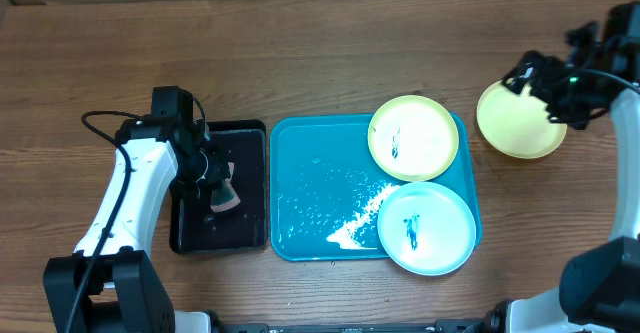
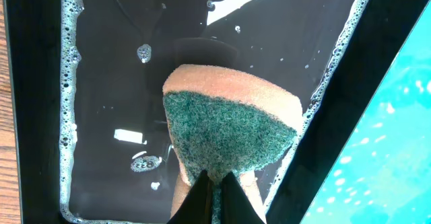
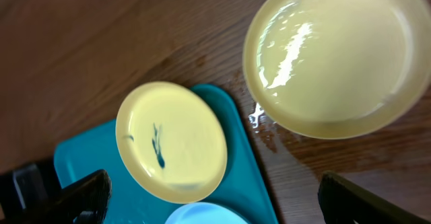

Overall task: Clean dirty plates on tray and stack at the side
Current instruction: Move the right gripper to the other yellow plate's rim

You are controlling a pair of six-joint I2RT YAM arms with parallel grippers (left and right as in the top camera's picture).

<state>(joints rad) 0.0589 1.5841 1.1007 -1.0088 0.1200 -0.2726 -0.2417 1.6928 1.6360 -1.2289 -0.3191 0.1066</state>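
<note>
The yellow-green plate still has a dark smear near its middle, so next I will move my right gripper down to the left in the overhead view, onto the part of the plate's rim facing the clean plate.
The teal tray [image 1: 320,198] lies mid-table with white foam on it. A pale yellow-green plate [image 1: 413,138] with a dark smear sits on its far right corner; it also shows in the right wrist view [image 3: 172,142]. A light blue plate [image 1: 427,228] with a dark smear sits at the tray's near right. A clean, wet yellow-green plate [image 1: 518,121] rests on the table right of the tray [image 3: 337,56]. My right gripper [image 3: 215,197] is open and empty above the table by that plate. My left gripper [image 2: 217,190] is shut on a green-and-orange sponge [image 2: 232,126] over the black tray [image 1: 225,233].
The black tray [image 2: 101,83] holds soapy water with bubbles along its rim, just left of the teal tray [image 2: 397,150]. A small wet patch shows on the wood between the teal tray and the clean plate [image 3: 259,120].
</note>
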